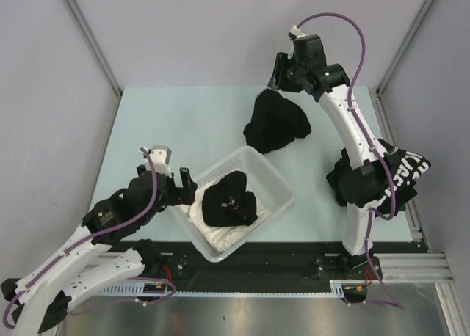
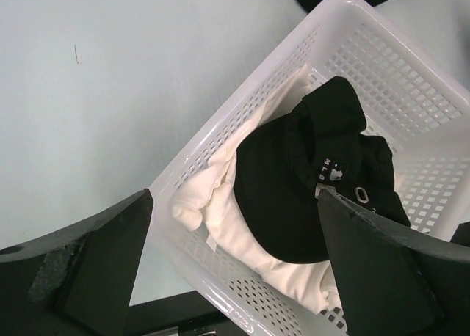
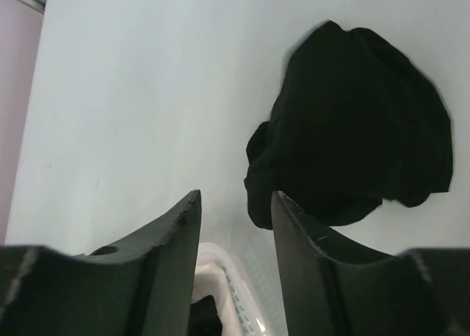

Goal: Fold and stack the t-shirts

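The left gripper lowers next, shifting outward along the basket's side, and closes on the basket's rim.
A crumpled black t-shirt [image 1: 275, 122] lies on the table at the far middle; it also shows in the right wrist view [image 3: 360, 130]. A second black t-shirt with big white lettering [image 1: 402, 171] lies beneath the right arm at the table's right edge. My right gripper [image 1: 277, 78] hovers above the far side of the crumpled shirt, jaws a little apart and empty [image 3: 235, 196]. My left gripper [image 1: 185, 188] is wide open and empty [image 2: 235, 196] over the basket's left wall. No reddish-brown print is in view.
A white slotted basket [image 1: 275, 180] stands at the near middle of the table, also in the left wrist view [image 2: 242, 101]. It holds a black garment with a small white label [image 2: 308, 182] on top of white cloth [image 2: 220, 204]. Grey walls enclose the table.
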Robot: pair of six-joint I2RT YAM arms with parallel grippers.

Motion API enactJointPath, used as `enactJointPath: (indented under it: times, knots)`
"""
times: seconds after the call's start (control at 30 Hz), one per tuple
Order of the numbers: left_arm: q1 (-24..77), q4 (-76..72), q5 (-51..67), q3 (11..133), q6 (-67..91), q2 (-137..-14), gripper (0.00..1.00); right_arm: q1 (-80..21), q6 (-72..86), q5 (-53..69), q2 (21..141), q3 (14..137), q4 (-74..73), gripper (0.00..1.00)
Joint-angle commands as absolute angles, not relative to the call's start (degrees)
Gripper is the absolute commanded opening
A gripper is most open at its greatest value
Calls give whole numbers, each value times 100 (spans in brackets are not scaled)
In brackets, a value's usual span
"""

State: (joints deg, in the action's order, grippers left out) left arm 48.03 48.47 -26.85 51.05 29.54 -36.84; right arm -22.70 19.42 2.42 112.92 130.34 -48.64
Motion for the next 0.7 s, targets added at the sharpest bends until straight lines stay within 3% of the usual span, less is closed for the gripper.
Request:
enactJointPath:
  times: [0.0, 0.2, 0.4, 0.67]
  knots:
    - [4772, 4887, -2777, 4992, 3059, -3612, 99, -2355, 1916, 255, 10856, 12973, -4641, 50]
    - [4772, 4685, -2795, 4860, 3102, -3796, 100, -2443, 2153, 378, 10074, 11806, -4474, 52]
    - [4641, 4816, -3076, 5062, 3278, -5024, 100, -2496, 2530, 396, 8545, 9793, -3833, 52]
    - [4360, 4483, -3076, 5501, 2989, -6371, 99, -2452, 2531, 431, 7595, 9325, -4095, 53]
